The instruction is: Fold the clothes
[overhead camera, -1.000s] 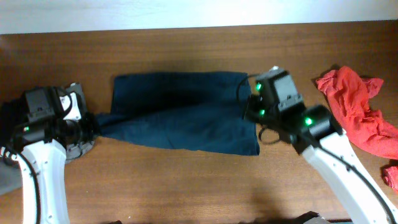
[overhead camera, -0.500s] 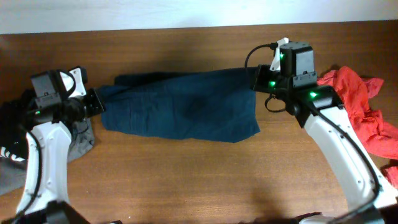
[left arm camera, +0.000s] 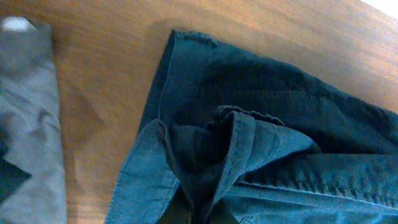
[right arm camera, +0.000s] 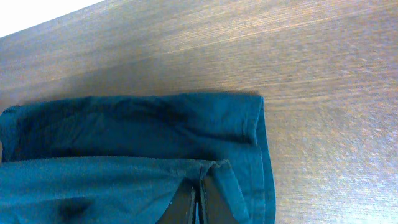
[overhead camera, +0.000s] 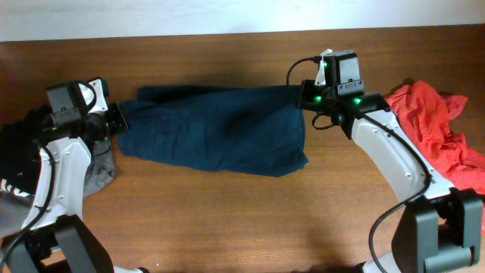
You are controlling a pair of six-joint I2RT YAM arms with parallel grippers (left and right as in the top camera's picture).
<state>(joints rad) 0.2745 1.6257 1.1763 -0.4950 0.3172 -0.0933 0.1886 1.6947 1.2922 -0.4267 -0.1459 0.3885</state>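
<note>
Low by the dark blue garment's far corner [overhead camera: 301, 89] [right arm camera: 250, 114], my right gripper moves slightly outward and down next, then opens, as the upper layer lies near the dark blue garment's far edge.
A dark blue garment [overhead camera: 216, 133] lies across the middle of the wooden table, folded lengthwise. My left gripper [overhead camera: 117, 119] is shut on its left end, where the cloth bunches up in the left wrist view [left arm camera: 205, 208]. My right gripper [overhead camera: 307, 97] is shut on the upper layer at its right end, seen pinched between the fingers in the right wrist view [right arm camera: 199, 196]. Both hold the cloth near the far edge of the garment [right arm camera: 137, 124]. The blue cloth hides the left fingertips.
A crumpled red garment [overhead camera: 436, 133] lies at the right of the table. A grey cloth [overhead camera: 102, 167] and dark clothing [overhead camera: 19, 152] lie at the far left; the grey cloth also shows in the left wrist view [left arm camera: 28, 118]. Bare wood runs along the front.
Both grippers have carried the near edge of the blue garment away from me toward its far edge, doubling it over. The garment now lies narrower and further back.
</note>
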